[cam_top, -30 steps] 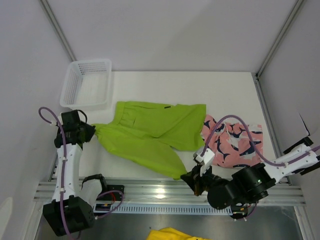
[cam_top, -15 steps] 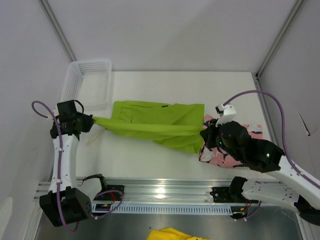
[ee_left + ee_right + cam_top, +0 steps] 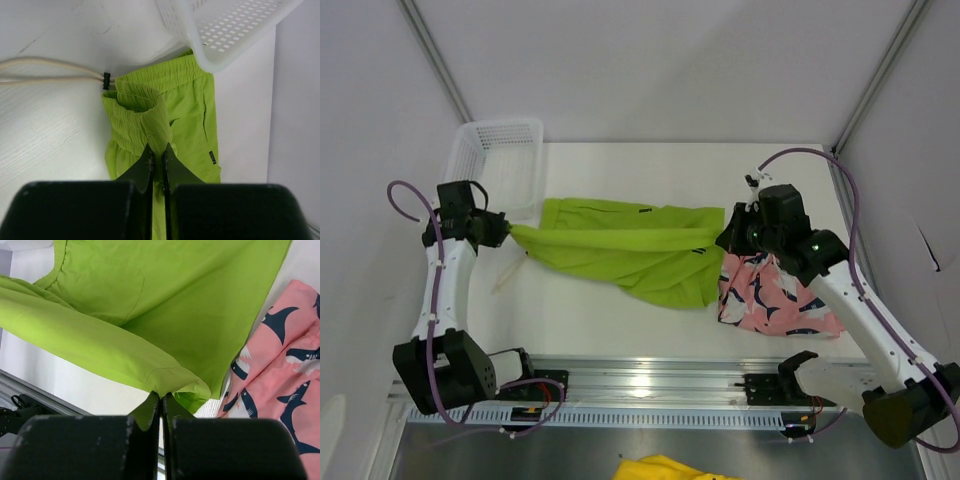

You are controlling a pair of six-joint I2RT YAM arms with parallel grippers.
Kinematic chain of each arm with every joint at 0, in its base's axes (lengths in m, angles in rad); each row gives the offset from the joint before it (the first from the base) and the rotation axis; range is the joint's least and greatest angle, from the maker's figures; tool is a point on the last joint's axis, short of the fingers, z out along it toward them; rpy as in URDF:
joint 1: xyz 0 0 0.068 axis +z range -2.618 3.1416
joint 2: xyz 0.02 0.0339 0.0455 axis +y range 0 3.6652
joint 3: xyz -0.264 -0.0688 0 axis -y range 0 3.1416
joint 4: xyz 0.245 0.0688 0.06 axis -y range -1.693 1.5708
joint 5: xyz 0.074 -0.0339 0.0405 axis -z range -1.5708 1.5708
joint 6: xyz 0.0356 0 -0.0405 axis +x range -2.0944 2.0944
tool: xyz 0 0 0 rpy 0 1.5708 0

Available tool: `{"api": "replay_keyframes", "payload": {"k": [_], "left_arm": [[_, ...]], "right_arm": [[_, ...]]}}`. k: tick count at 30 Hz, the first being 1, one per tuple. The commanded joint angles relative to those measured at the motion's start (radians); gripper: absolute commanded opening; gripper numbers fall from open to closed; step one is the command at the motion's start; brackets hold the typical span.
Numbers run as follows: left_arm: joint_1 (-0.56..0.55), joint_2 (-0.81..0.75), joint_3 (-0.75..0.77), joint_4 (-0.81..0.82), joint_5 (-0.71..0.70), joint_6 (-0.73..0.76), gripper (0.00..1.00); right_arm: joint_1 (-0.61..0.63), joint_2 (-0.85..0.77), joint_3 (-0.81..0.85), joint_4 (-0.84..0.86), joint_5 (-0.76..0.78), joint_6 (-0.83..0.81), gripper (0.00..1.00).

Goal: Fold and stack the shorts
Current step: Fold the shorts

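Note:
The left gripper will next move outward, to the right in the top view and down onto the shorts' far waistband corner (image 3: 552, 205) (image 3: 192, 68), because the lower layer of the shorts is already spread out there.
The upper layer of the lime green shorts (image 3: 625, 245) hangs stretched between both grippers above the table, while the lower layer lies spread out on the table. My left gripper (image 3: 505, 231) is shut on the waistband end (image 3: 157, 132). My right gripper (image 3: 728, 238) is shut on a leg hem (image 3: 172, 385). The pink shark-print shorts (image 3: 775, 292) lie crumpled on the table under and in front of the right gripper; they also show in the right wrist view (image 3: 280, 365).
A white mesh basket (image 3: 495, 165) (image 3: 235, 30) stands at the back left, its corner just above the left gripper. A cream drawstring (image 3: 50, 70) trails over the table. The metal rail (image 3: 650, 385) runs along the near edge.
My right gripper has carried the green leg hem from the near edge toward the back and slightly down. The shorts are now being folded over. The left gripper shifted slightly.

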Motion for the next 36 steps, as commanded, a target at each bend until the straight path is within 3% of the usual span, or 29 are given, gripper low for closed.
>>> {"api": "replay_keyframes", "payload": {"k": [1,10,19,36], "left_arm": [[-0.012,0.047,0.059,0.057,-0.004,-0.032,0.0],[-0.107,0.157,0.125,0.08,-0.061,-0.075,0.0],[-0.135,0.229,0.2,0.096,-0.069,-0.111,0.0],[-0.216,0.521,0.409,0.175,-0.076,-0.173,0.0]], "right_arm": [[-0.04,0.052,0.056,0.073,-0.08,-0.025,0.0],[-0.158,0.138,0.031,0.135,-0.128,0.006,0.0],[-0.264,0.221,0.053,0.182,-0.177,0.004,0.0],[-0.37,0.574,0.214,0.3,-0.221,0.043,0.0]]}}
